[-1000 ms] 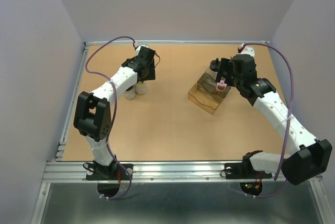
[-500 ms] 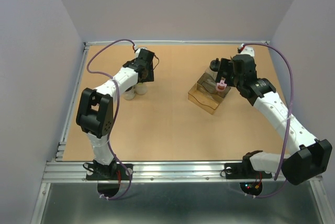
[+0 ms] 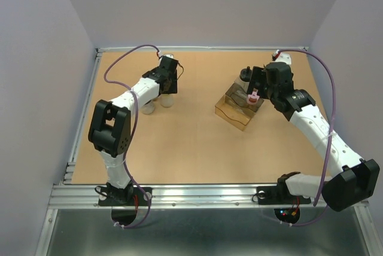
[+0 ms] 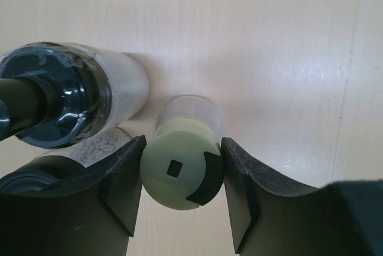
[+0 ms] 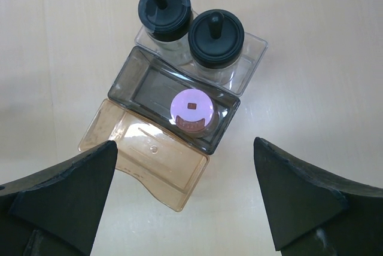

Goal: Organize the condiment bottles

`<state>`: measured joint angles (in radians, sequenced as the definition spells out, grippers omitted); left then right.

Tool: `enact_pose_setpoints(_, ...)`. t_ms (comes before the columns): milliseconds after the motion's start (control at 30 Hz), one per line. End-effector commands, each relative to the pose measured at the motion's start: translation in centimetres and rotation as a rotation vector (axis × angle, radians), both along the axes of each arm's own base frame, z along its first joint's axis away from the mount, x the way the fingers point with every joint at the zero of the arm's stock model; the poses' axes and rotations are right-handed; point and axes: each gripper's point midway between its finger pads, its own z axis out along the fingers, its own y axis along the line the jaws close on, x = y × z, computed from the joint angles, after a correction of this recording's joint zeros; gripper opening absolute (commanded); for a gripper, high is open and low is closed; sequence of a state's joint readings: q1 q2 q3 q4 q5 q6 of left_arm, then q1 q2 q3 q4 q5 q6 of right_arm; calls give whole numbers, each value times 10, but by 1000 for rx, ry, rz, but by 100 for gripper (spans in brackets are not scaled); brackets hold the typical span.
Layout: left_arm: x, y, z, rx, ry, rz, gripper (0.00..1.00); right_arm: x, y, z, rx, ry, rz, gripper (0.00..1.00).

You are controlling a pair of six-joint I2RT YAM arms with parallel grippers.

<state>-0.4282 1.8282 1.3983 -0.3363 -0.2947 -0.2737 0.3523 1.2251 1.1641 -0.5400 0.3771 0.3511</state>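
I need to lift the bottle with my left gripper next and carry it to the smoky grey tray, then lower it beside the pink-capped bottle, where that end of the tray stands empty.
In the left wrist view my left gripper (image 4: pixel 181 175) is shut on the yellow-green cap of a small clear condiment bottle (image 4: pixel 179 171), which stands upright on the table. Two black-capped bottles (image 4: pixel 57 97) (image 4: pixel 33 179) stand just to its left. From above, the left gripper (image 3: pixel 168 82) is just left of centre over these bottles (image 3: pixel 148 108). My right gripper (image 5: pixel 185 199) hangs open above the trays, holding nothing. Below it a pink-capped bottle (image 5: pixel 192 109) stands in a smoky grey tray (image 5: pixel 134 85). Two black-capped bottles (image 5: pixel 164 9) (image 5: pixel 215 37) stand in a clear tray (image 5: pixel 254 46) behind.
An amber-tinted clear tray (image 5: pixel 143 160) lies against the grey one on its near side. From above, the tray group (image 3: pixel 234 115) sits right of centre, under the right gripper (image 3: pixel 258 82). A metal rail (image 3: pixel 197 195) runs along the table's near edge.
The left jaws have closed on the yellow-green-capped bottle, and the left arm has shifted slightly to the right and down. The right arm has not moved.
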Motion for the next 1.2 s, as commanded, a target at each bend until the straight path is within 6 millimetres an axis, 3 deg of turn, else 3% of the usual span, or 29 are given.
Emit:
enact_pose_setpoints(0, -1, -36, 23, -29, -33, -111, 0, -1, -11, 11, -21, -42, -41, 100)
enact_pose_setpoints(67, -3, -55, 40, -40, -62, -150, 0, -3, -15, 13, -21, -52, -70, 100)
enact_pose_setpoints(167, 4, -90, 96, -100, -161, -209, 0, -8, -35, 16, -48, -76, -180, 100)
enact_pose_setpoints(233, 3, -110, 112, -121, -175, -250, 0, -12, -42, 18, -38, -88, -227, 100)
enact_pose_setpoints(267, 3, -129, 139, -150, -224, -286, 0, -14, -46, 17, -44, -91, -252, 100)
enact_pose_setpoints(400, -1, -177, 160, -192, -237, -407, 0, -19, -55, 20, -28, -108, -313, 100)
enact_pose_setpoints(600, -14, -236, 166, -254, -227, -582, 0, -30, -71, 30, -21, -152, -402, 100)
enact_pose_setpoints(700, -16, -263, 148, -263, -215, -640, 0, -35, -76, 31, -15, -162, -433, 100)
enact_pose_setpoints(833, -11, -287, 144, -280, -237, -659, 0, -43, -79, 32, -3, -168, -442, 100)
enact_pose_setpoints(867, -10, -289, 135, -273, -223, -658, 0, -45, -80, 32, -4, -167, -441, 100)
enact_pose_setpoints(967, -2, -301, 135, -273, -254, -663, 0, -51, -82, 30, -5, -163, -444, 100)
enact_pose_setpoints(1167, 1, -316, 116, -266, -245, -685, 0, -59, -86, 28, -13, -156, -445, 100)
